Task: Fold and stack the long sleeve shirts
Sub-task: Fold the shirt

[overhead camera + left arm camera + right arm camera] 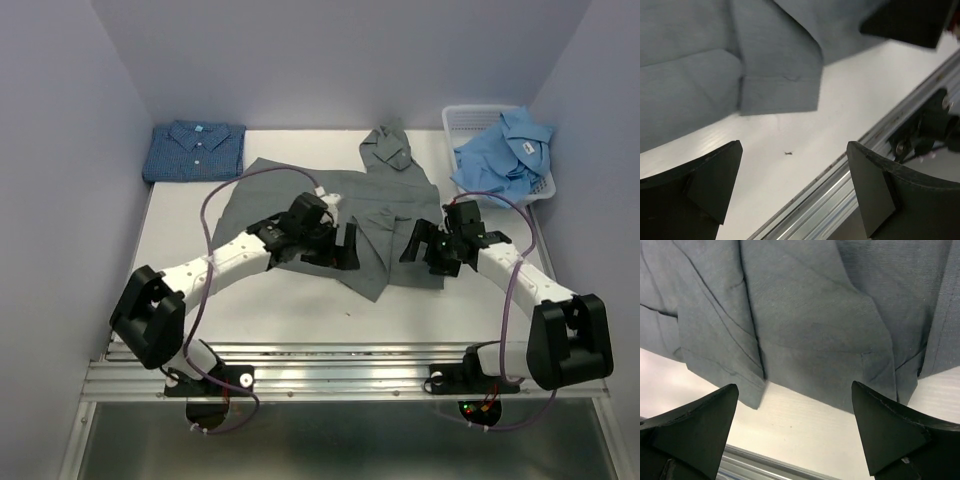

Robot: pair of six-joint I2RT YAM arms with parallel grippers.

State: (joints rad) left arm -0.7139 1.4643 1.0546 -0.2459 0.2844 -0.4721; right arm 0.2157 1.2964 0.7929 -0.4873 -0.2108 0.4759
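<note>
The hemmed cuff's near corner sticks out free below my left gripper, to its right in the top view, so I should move that way and down over it.
The plain grey shirt (375, 205) lies spread on the table's middle, collar toward the back, partly folded. My left gripper (340, 252) is open and empty over its near left part; a sleeve cuff (780, 95) shows in the left wrist view. My right gripper (425, 252) is open and empty over the near right hem (815, 345). The dark blue patterned shirt (195, 150) lies folded at the back left. The light blue shirt (505, 155) is bunched in the white basket (465, 120) at the back right.
The white table (290, 310) ends at a metal rail (340, 365) along the near edge, also in the left wrist view (875, 150). Grey walls close in the left, back and right sides. Cables loop from both arms.
</note>
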